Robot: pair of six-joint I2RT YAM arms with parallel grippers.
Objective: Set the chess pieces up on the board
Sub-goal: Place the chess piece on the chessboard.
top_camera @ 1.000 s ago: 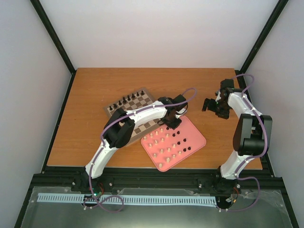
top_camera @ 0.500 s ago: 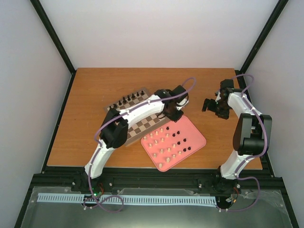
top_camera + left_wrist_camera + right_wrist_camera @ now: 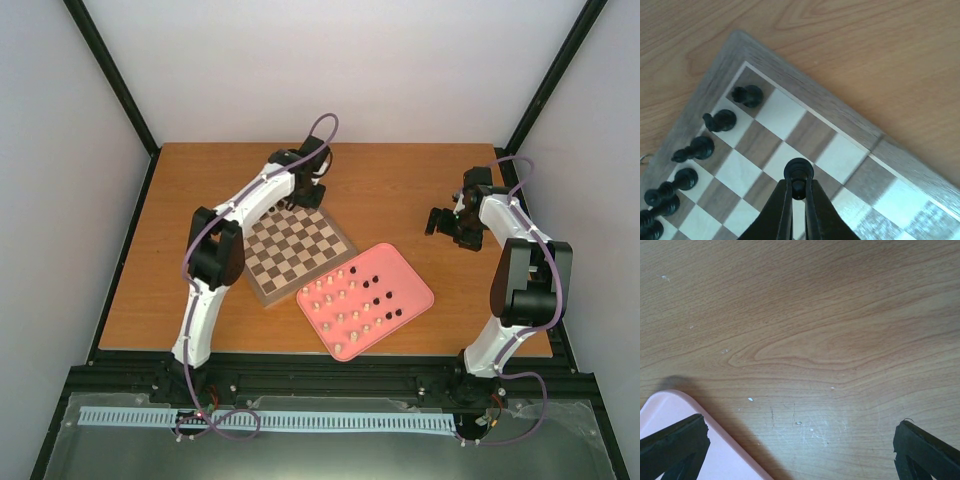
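Note:
The pale square beside the corner piece lies below my left gripper, so the gripper will next move down toward the corner of the board and let go of the dark piece.
My left gripper hangs over the far corner of the board, shut on a dark chess piece that it holds by the top. In the left wrist view the gripper keeps the piece above a square near the corner of the board. Several dark pieces stand in a row along the board's edge. More cream pieces and dark pieces stand in the pink tray. My right gripper is open over bare wood, with nothing between its fingers.
The pink tray lies just right of the board, and its corner shows in the right wrist view. Black frame rails run along the table's left and right edges. The wooden tabletop stretches beyond the board.
My left arm has swung from the pink tray up to the board's far corner, carrying the dark piece. The right arm has stayed still.

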